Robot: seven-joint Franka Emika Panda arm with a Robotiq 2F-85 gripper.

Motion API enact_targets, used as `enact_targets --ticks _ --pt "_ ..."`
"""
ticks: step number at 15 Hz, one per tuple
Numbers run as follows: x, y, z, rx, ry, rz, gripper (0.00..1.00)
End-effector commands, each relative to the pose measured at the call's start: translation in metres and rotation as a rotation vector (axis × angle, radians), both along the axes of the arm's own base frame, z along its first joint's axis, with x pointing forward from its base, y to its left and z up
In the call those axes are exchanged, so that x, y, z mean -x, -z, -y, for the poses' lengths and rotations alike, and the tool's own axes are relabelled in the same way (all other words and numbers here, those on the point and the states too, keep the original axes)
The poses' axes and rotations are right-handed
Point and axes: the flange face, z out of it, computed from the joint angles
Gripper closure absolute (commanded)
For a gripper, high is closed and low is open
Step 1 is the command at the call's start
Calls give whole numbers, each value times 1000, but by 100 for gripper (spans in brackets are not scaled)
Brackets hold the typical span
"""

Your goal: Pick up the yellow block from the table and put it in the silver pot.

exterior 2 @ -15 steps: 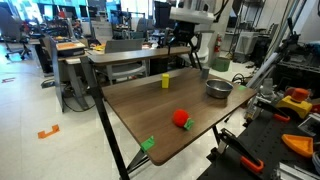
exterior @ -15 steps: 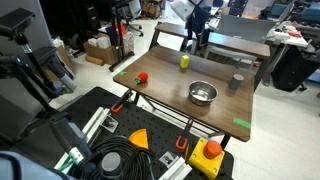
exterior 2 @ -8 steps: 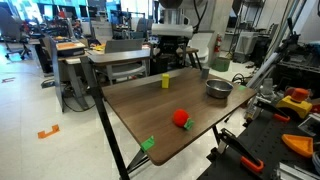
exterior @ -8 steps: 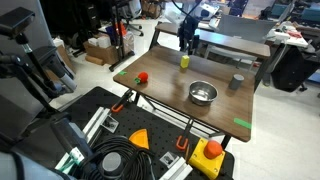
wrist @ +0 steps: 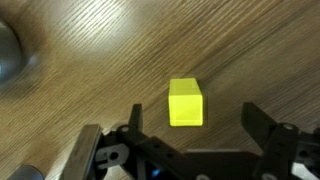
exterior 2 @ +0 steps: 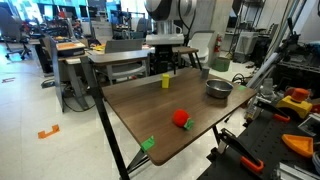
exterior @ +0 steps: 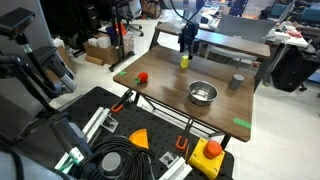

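Observation:
The yellow block (wrist: 186,102) should come between my open fingers, so my gripper needs to lower them on either side of it first, then close them.
The yellow block (wrist: 186,102) stands upright on the brown wooden table (wrist: 90,80); it also shows in both exterior views (exterior: 184,60) (exterior 2: 166,80) near the table's far edge. My gripper (wrist: 195,125) is open, hovering above the block, its two dark fingers either side of it and not touching. In both exterior views the gripper (exterior: 186,44) (exterior 2: 166,62) hangs just above the block. The silver pot (exterior: 202,93) (exterior 2: 218,89) sits apart on the table, empty; a blurred edge of it shows in the wrist view (wrist: 10,55).
A small red object (exterior: 142,77) (exterior 2: 181,119) lies on the table. A dark grey cup (exterior: 237,82) (exterior 2: 209,74) stands beyond the pot. Green tape marks (exterior: 242,124) (exterior 2: 148,144) mark the corners. A black bench with tools (exterior: 150,140) adjoins the table.
The arm has swung over from beside the block to directly above it and come lower. The block, pot and other objects have not moved.

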Motion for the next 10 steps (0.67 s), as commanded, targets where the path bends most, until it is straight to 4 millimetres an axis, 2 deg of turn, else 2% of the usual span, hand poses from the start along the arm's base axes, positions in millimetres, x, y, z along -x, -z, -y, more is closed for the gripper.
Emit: enact_targets --ticks 1,7,9,10 --pt "-16 8 -3 9 13 -32 28" --pt "-22 19 -4 18 17 -77 73" --pt "-24 11 -6 8 17 -70 88" --pt "-22 2 -10 -16 10 -57 92"
